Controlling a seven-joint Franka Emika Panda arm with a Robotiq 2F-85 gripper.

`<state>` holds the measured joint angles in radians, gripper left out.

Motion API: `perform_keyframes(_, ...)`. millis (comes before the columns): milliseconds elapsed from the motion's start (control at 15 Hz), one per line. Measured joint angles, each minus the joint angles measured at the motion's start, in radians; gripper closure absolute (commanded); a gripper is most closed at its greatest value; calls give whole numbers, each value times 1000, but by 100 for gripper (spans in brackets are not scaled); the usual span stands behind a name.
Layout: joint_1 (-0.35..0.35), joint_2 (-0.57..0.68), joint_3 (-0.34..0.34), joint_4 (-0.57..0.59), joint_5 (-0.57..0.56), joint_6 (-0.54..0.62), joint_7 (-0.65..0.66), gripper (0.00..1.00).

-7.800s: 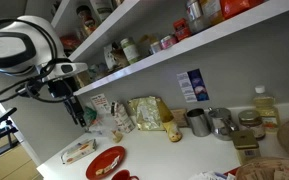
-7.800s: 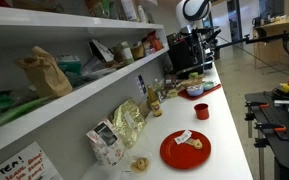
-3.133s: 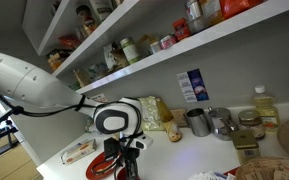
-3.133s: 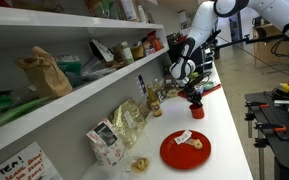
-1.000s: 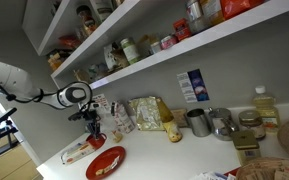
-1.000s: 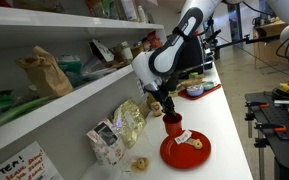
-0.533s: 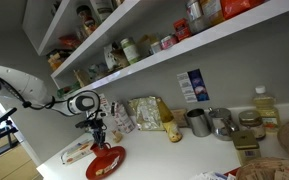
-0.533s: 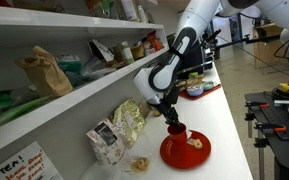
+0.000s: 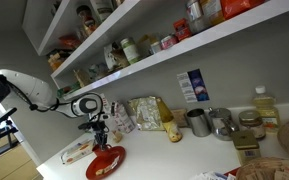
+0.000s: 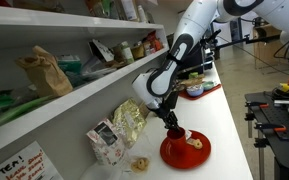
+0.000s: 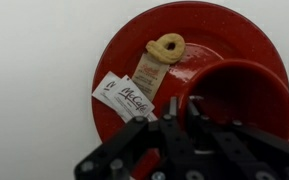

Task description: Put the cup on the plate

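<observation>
My gripper lowers the cup (image 9: 101,146) next onto the plate's open part below, beside the sachets and clear of the biscuit, and releases the cup's rim.
My gripper (image 11: 184,102) is shut on the near rim of the small red cup (image 11: 242,100), one finger inside and one outside. The cup hangs upright over the right part of the round red plate (image 11: 209,30), which lies on the white counter. In both exterior views the cup (image 9: 101,146) (image 10: 173,130) is low over the plate (image 9: 108,164) (image 10: 192,152), near its back edge. Whether its base touches the plate I cannot tell. The gripper (image 10: 169,120) comes down on it from above.
On the plate lie two white sachets (image 11: 124,97), a brown sachet (image 11: 149,72) and a ring-shaped biscuit (image 11: 166,47). A pale oblong packet (image 9: 77,151) sits beside the plate. Snack bags (image 9: 149,113) and grey metal mugs (image 9: 197,122) stand along the wall under a low shelf (image 9: 184,45).
The arm has carried the cup sideways over the plate and lowered it close to the plate's face. The gripper has closed on the cup.
</observation>
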<state>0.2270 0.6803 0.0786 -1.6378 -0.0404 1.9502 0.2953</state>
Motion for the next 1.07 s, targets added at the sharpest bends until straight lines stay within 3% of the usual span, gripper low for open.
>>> perform_keyframes(1067,-6,63,8,62,73,-33,0,98)
